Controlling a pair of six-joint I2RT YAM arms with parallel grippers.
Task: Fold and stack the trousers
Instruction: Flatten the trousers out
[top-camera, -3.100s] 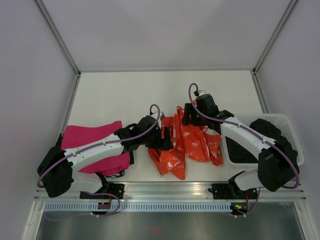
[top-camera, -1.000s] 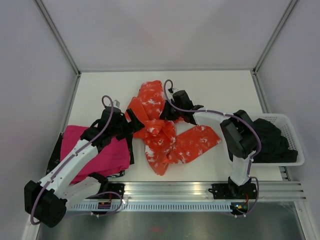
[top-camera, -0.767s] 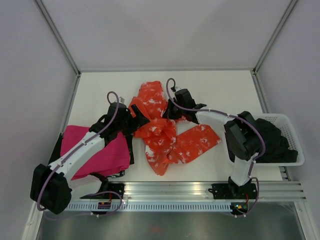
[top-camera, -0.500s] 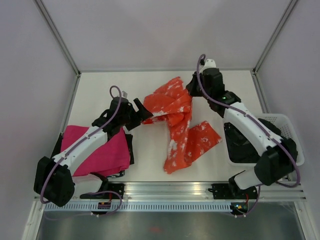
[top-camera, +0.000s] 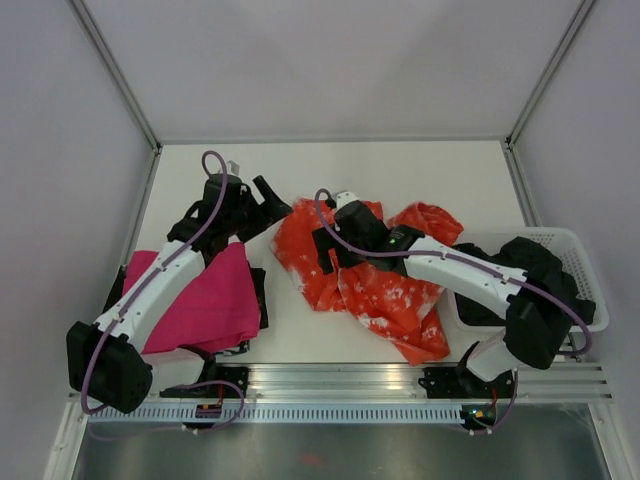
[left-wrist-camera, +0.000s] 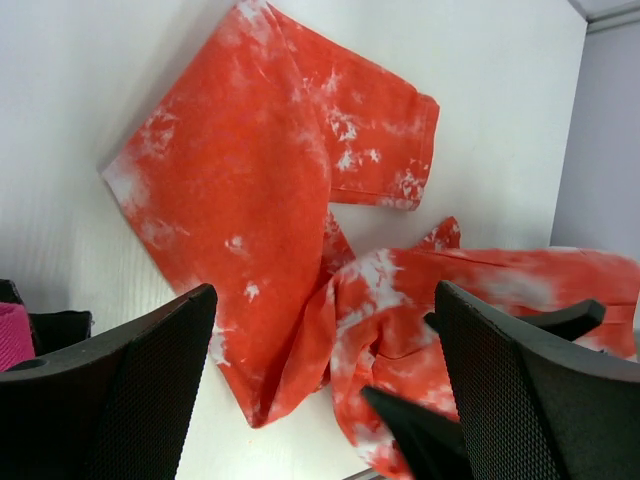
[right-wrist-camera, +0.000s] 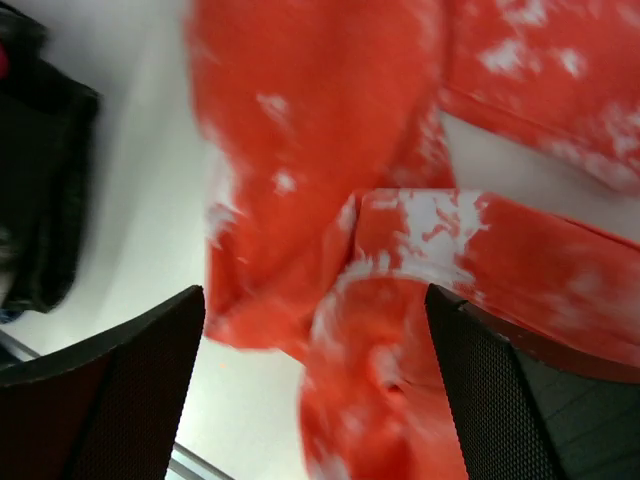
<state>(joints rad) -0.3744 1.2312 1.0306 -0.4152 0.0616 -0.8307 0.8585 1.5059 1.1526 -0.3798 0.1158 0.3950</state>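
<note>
The heap's raised far fold (top-camera: 425, 212) lies below my right gripper, to its right in the top view: next I bring the open fingers that way and down astride it.
The trousers (top-camera: 385, 275) lie in a crumpled orange-red heap with white blotches at mid-table, one leg running toward the near right. My left gripper (top-camera: 272, 198) hangs open just left of their far edge, touching nothing. In the left wrist view the trousers (left-wrist-camera: 280, 200) spread out beyond my open left gripper (left-wrist-camera: 325, 400). My right gripper (top-camera: 322, 262) stands open low over the heap's left part. The right wrist view is blurred; there the trousers (right-wrist-camera: 330, 120) fill the space between and beyond the fingers of my open right gripper (right-wrist-camera: 315, 390).
A folded magenta-pink cloth (top-camera: 200, 300) lies at the near left, with a dark cloth (top-camera: 258, 295) at its right edge. A white basket (top-camera: 592, 285) at the right holds a black garment (top-camera: 545, 265). A metal rail (top-camera: 330, 380) runs along the near edge.
My right gripper has let go of the trousers and swung from the far back to above their left part. The trousers dropped into a heap. My left gripper drew back to the far left.
</note>
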